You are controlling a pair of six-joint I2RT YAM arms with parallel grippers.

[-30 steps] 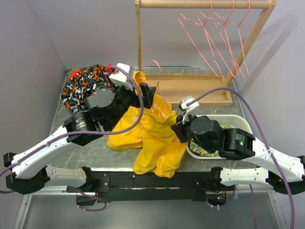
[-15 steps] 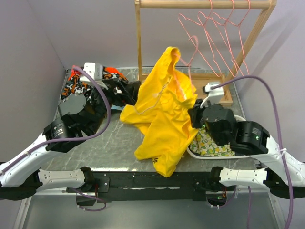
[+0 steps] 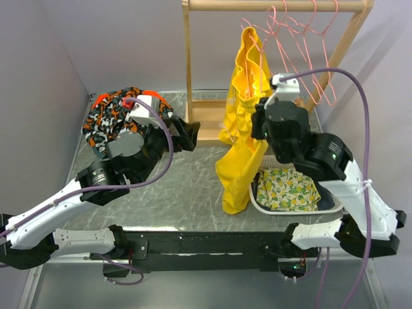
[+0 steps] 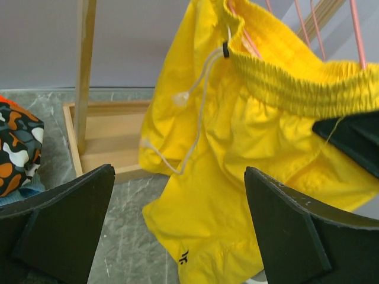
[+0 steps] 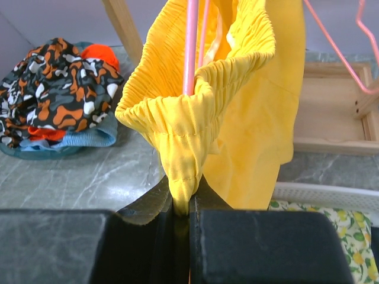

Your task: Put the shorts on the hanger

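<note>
Spare hangers crowd the rod's other end, so my right gripper will go left in the top view toward the rod's bare part and release the shorts' waistband.
The yellow shorts hang upright in front of the wooden rack, their hem near the table. My right gripper is shut on a fold of the elastic waistband and holds it up. The pink wire hanger runs down inside the waistband opening, just above the jaws. My left gripper is open and empty, left of the shorts and apart from them. In the left wrist view the shorts with the pale drawstring hang ahead, between the spread fingers.
The wooden rack stands at the back with several spare pink hangers on its rod. A white basket holding a lemon-print cloth sits right of the shorts. A black, orange and white garment lies at the back left.
My right gripper has lifted the shorts off the table, up and back toward the rack rod. My left gripper has drawn back to the left, away from the shorts.
</note>
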